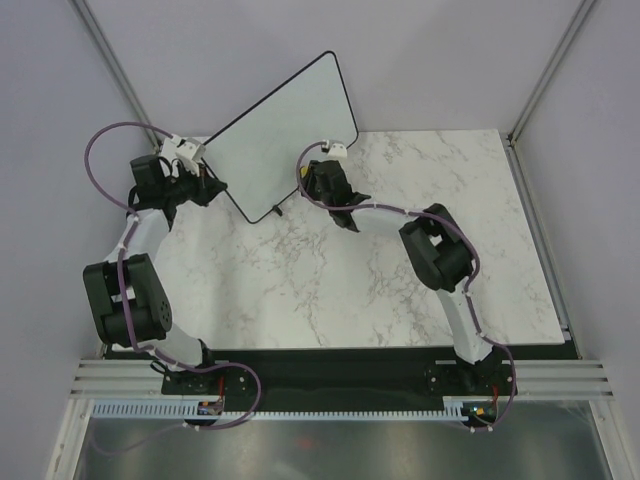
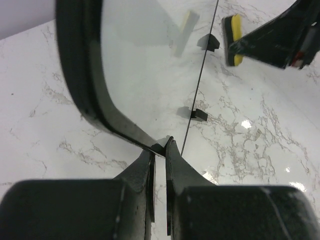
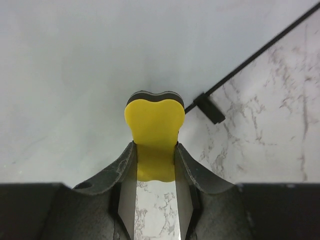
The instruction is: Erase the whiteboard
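Note:
The whiteboard's white side is bare, so my right gripper moves to the right in the top view and down next, and releases the eraser (image 3: 155,120) on the open marble.
The whiteboard (image 1: 285,135) stands tilted at the far side of the marble table, its white face bare in all views. My left gripper (image 1: 213,187) is shut on the board's black rim midway along its left edge; the left wrist view shows the jaws (image 2: 161,145) pinching that rim, with the board (image 2: 145,65) rising beyond. My right gripper (image 1: 322,170) is shut on a yellow eraser (image 3: 155,120), its dark felt end pointing at the board (image 3: 100,65) low on its right side. In the left wrist view the eraser (image 2: 234,40) sits a small gap off the board face.
The board's two small black feet (image 2: 199,114) (image 2: 210,42) rest on the marble table (image 1: 400,270); one foot shows in the right wrist view (image 3: 210,108). Grey walls and metal posts (image 1: 540,80) close in the back and sides.

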Tool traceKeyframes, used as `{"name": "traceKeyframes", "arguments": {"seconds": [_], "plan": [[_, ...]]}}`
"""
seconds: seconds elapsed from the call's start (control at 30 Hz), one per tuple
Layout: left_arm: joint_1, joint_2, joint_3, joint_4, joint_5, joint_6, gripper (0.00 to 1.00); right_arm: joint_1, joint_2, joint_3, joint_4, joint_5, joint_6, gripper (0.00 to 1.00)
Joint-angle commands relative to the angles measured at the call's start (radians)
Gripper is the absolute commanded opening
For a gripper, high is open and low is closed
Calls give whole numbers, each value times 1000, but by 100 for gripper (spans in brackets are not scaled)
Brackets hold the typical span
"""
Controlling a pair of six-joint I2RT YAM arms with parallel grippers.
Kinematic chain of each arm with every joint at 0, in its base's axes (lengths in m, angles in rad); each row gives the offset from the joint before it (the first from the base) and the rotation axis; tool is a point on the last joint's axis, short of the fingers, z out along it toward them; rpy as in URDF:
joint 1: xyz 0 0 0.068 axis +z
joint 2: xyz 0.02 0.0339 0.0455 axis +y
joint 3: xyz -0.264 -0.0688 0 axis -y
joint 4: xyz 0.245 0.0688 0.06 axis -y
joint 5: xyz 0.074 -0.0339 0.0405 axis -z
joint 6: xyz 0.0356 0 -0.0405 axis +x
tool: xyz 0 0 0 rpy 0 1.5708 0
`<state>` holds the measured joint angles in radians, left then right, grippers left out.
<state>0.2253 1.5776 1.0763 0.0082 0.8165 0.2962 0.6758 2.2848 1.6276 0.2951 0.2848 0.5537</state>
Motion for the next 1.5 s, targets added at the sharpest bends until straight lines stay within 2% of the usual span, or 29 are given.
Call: {"name": "traceKeyframes", "arguments": {"seconds": [0.0,0.2,0.47,0.7,0.87,1.17,1.3,1.47], "plan": [[37,44,-7,-175,-165,133,2,-51,-154,-69,29,-98,-51,0],[40,36,53,-206,-116,104,2,-94,-234,-133,-17,-119,-90,0],[40,105,214,-255,-56,72,2,-124,-177,-91,-28,-154,-61,0],[46,114,203,-301,-85,155,2,-171,-238,-190,-17,-160,-58,0],[51,117,240,-336,-79,158,2,-226,-295,-267,-59,-142,-101,0],[51,127,313,-384,-73,156,2,-318,-320,-255,-364,10,-219,0],[51,127,300,-393,-91,167,2,-360,-308,-223,-520,153,-297,0],[58,142,321,-398,-106,170,2,-485,-323,-218,-645,110,-317,0]]}}
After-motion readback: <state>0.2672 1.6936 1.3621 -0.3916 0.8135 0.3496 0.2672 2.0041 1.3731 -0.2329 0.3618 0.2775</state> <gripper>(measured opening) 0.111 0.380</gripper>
